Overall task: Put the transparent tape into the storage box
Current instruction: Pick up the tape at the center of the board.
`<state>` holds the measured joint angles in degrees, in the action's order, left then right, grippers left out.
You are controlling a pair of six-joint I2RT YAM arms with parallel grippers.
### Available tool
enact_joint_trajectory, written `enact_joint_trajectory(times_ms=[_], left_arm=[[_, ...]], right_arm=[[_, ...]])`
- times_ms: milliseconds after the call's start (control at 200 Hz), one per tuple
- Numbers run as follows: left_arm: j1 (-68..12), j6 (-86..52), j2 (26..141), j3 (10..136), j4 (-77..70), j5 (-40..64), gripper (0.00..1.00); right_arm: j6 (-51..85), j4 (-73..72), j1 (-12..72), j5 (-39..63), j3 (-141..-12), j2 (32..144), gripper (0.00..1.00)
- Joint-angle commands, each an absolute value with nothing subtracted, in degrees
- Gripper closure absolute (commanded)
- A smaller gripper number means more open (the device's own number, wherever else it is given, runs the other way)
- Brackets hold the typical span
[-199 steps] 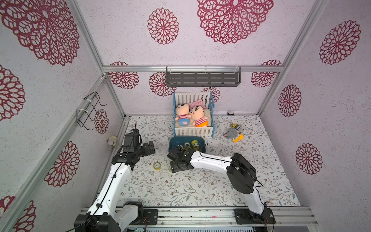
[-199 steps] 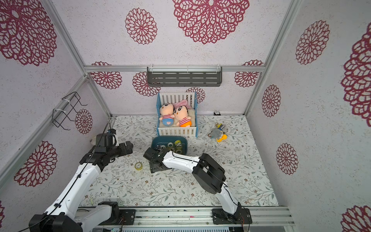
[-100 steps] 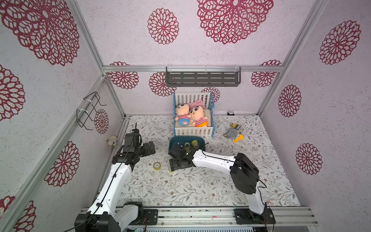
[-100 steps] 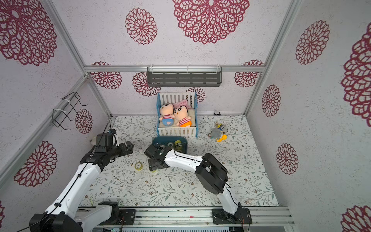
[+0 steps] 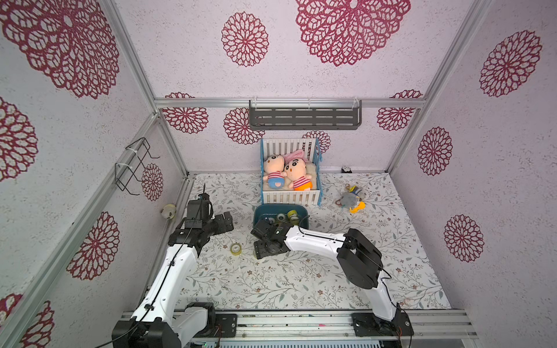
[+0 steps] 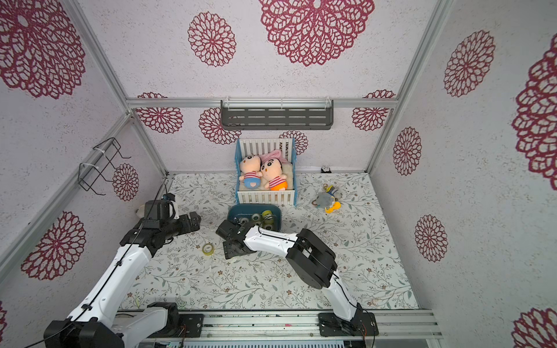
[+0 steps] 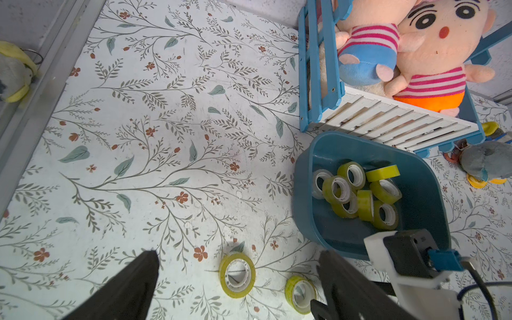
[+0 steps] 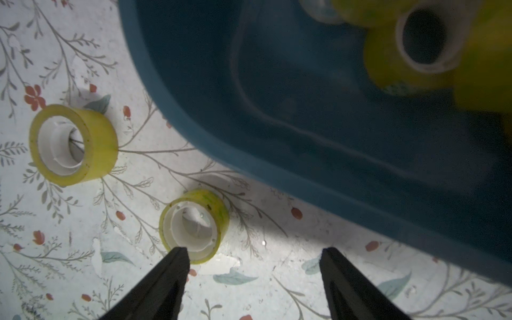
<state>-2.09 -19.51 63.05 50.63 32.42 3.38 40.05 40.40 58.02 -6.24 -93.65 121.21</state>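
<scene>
I need to lower my right gripper onto the smaller roll next, one finger into its open hole point(image 8: 193, 228), the other outside the roll's side, as the hole faces up near that finger.
Two yellowish transparent tape rolls lie on the floral mat in front of the storage box. The larger roll point(image 5: 236, 249) point(image 7: 237, 274) point(image 8: 72, 144) lies free. The smaller roll point(image 8: 194, 225) point(image 7: 300, 293) sits just beyond one fingertip of my right gripper point(image 8: 253, 256) point(image 5: 262, 250), which is open and holds nothing. The storage box point(image 5: 258, 211) point(image 7: 304, 171) point(image 8: 171, 91), a dark teal tub, holds several tape rolls. My left gripper point(image 7: 238, 256) point(image 5: 224, 222) hovers open and empty over the mat to the left of the box.
A white-and-blue toy crib point(image 5: 291, 197) with two plush dolls stands right behind the box. A grey and yellow plush toy point(image 5: 351, 200) lies to the right. A small plush point(image 5: 168, 211) sits by the left wall. A grey shelf point(image 5: 304, 116) hangs on the back wall.
My right gripper has crept slightly left and toward the box, staying open. The left arm and both loose rolls have not visibly moved.
</scene>
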Motion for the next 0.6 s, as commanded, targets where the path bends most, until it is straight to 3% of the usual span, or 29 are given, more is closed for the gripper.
enact_joint_trajectory(times_ms=[0, 330, 595], left_arm=[[-1.58, -18.87, 63.54, 51.06, 31.77, 3.69, 0.03], [-1.58, -18.81, 63.64, 51.06, 31.72, 4.09, 0.03], [-1.58, -18.81, 63.63, 51.06, 31.73, 3.99, 0.03]], right_arm=[[39.11, 40.57, 57.79, -7.98, -94.83, 122.23, 0.18], [38.94, 41.75, 56.89, -10.50, -93.23, 123.51, 0.18], [39.64, 39.37, 53.90, -12.31, -84.10, 117.46, 0.19]])
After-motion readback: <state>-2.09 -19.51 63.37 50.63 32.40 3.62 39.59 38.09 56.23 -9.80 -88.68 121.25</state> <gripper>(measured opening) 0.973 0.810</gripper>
